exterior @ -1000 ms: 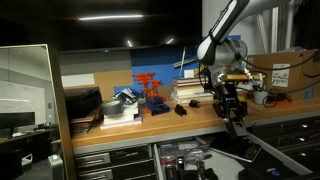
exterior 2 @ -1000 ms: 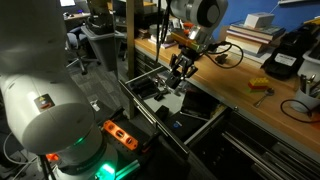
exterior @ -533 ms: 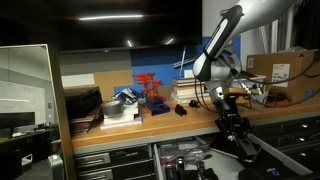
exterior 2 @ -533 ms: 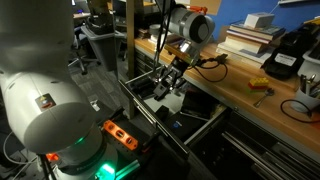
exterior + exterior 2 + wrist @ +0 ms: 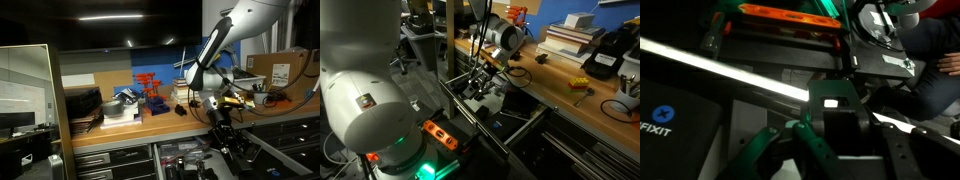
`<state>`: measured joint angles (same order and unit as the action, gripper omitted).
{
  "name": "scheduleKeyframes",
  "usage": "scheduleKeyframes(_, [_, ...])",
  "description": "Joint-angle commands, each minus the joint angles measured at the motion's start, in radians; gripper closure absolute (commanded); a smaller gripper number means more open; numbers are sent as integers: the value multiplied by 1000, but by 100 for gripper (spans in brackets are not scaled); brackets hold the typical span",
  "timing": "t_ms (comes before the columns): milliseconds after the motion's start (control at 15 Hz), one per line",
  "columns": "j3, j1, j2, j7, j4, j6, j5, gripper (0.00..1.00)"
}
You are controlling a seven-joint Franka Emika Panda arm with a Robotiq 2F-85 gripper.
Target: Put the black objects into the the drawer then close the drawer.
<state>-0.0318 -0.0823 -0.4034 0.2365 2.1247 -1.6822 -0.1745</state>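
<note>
My gripper lowers away from the silvery piece [image 5: 730, 72], which still crosses close behind the black chunky object. Next, that object comes down onto the drawer's pale bottom for release.
My gripper [image 5: 223, 136] hangs below the bench edge, down in the open drawer [image 5: 178, 154]. It is shut on a black chunky object [image 5: 839, 118], which sits between the two fingers [image 5: 781, 150] in the wrist view. An exterior view shows the gripper [image 5: 480, 86] low over the open drawer [image 5: 525, 123], with the object hard to tell from the dark fingers. A second small black object [image 5: 181, 110] stands on the bench top beside the blue rack [image 5: 150, 93]. A bright silvery strip [image 5: 730, 72] of the drawer crosses the wrist view.
The wooden bench holds a cardboard box [image 5: 283, 72], a stack of dark trays [image 5: 82, 104], books [image 5: 570, 35], a black boxy device [image 5: 606, 55] and a yellow item [image 5: 578, 84]. The drawer holds an iFixit case [image 5: 660, 122] and other dark items. The robot base [image 5: 380, 120] stands close by.
My gripper has moved a little down and sideways, low over the open drawer, with the black object still in it. The other black object has not moved.
</note>
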Motion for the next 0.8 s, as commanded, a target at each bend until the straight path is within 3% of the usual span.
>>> scheduleKeyframes(0, [-17,2,-26,49,-20,28,-46,73])
scheduleKeyframes(733, [-17,10,-77,54,-38,-120,-44,73])
